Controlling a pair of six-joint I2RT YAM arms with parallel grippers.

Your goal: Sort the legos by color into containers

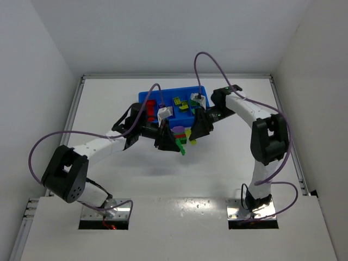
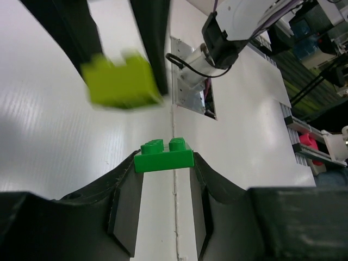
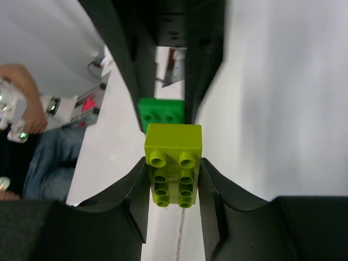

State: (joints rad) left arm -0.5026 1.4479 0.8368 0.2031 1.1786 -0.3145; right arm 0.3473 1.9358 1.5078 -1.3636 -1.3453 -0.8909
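My left gripper carries the green lego outward next, tilting down over the green legos in the blue tray's end section (image 1: 194, 103) beside the yellow-green ones.
My left gripper (image 2: 164, 163) is shut on a green lego (image 2: 164, 155), held above the table. My right gripper (image 3: 173, 163) is shut on a yellow-green lego (image 3: 173, 163), also held in the air. The two grippers face each other closely just in front of the blue tray (image 1: 144, 96). In the top view the green lego (image 1: 182, 148) is just below the yellow-green one (image 1: 189, 133). A small stack topped with purple (image 1: 179, 131) shows between the grippers. The tray holds a red lego (image 1: 150, 103) on its left and yellow-green legos (image 1: 177, 101) in the middle.
The white table (image 1: 109, 109) has raised rails at its left, back and right edges. White walls enclose it. Purple cables loop over both arms. The right arm's base plate (image 2: 191, 81) shows in the left wrist view.
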